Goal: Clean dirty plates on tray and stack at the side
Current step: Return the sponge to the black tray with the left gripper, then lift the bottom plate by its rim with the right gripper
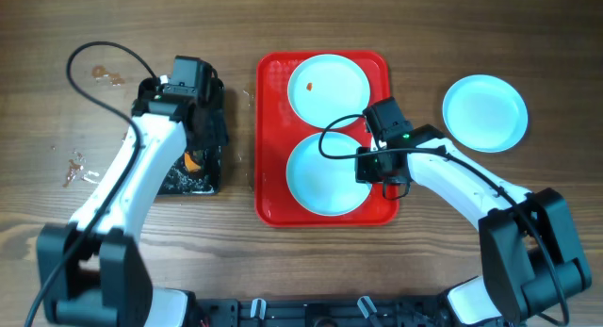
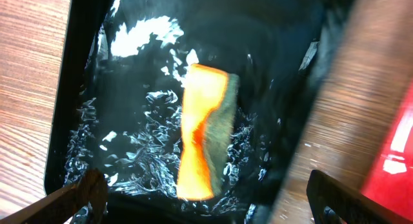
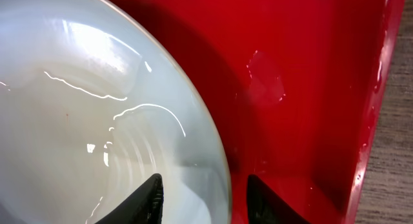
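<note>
I should keep my right gripper at the near plate's rim facing the tray's side and close its fingers there, because they are already on both sides of it.
The red tray holds two pale-blue plates. The far plate has a small orange spot. The near plate looks clean and fills the left of the right wrist view. A third plate lies on the table to the right. My right gripper is open, and its fingers straddle the near plate's right rim, one over the plate and one over the tray. My left gripper is wide open just above an orange-and-green sponge.
The sponge lies in a small black tray holding foamy water, left of the red tray. Small scraps and wet marks lie on the wood at the far left and back left.
</note>
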Available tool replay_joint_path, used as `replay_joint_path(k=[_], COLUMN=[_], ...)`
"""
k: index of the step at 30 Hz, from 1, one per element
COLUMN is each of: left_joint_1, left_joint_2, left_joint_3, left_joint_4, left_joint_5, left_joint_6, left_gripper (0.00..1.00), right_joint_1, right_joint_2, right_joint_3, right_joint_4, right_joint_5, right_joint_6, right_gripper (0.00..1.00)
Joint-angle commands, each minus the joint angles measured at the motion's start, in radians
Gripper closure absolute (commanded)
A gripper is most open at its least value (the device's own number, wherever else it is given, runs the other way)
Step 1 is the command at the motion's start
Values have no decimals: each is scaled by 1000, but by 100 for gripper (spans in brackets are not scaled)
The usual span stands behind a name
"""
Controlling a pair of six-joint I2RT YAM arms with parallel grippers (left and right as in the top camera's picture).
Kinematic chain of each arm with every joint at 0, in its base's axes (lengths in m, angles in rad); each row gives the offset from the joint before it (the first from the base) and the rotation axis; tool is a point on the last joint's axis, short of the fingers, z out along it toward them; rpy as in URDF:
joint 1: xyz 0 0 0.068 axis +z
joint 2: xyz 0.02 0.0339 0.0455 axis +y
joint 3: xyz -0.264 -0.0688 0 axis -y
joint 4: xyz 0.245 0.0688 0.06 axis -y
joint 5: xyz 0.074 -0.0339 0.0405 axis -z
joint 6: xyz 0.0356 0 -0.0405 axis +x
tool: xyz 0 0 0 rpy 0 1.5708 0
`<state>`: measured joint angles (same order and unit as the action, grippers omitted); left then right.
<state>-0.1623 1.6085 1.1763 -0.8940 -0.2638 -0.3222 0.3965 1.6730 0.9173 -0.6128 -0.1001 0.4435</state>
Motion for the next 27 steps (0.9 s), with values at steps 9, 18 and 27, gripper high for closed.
replay_joint_path(k=[9,18,27], left_joint_1=[2,2,2], left_joint_2=[-143,-143,-143], left_joint_3=[2,2,2], left_joint_4=[-2,-1,-1], left_joint_5=[126,125,125], left_joint_6=[1,1,1], left_gripper=[0,0,0], right_joint_1=[-3,-3,-3], right_joint_2=[29,-34,-205], right_joint_3=[-46,-44,22], right_joint_4=[134,121,-66], right_joint_5=[-80,35,355], right_joint_6=[-12,-7,-52], right_gripper=[93,96,96])
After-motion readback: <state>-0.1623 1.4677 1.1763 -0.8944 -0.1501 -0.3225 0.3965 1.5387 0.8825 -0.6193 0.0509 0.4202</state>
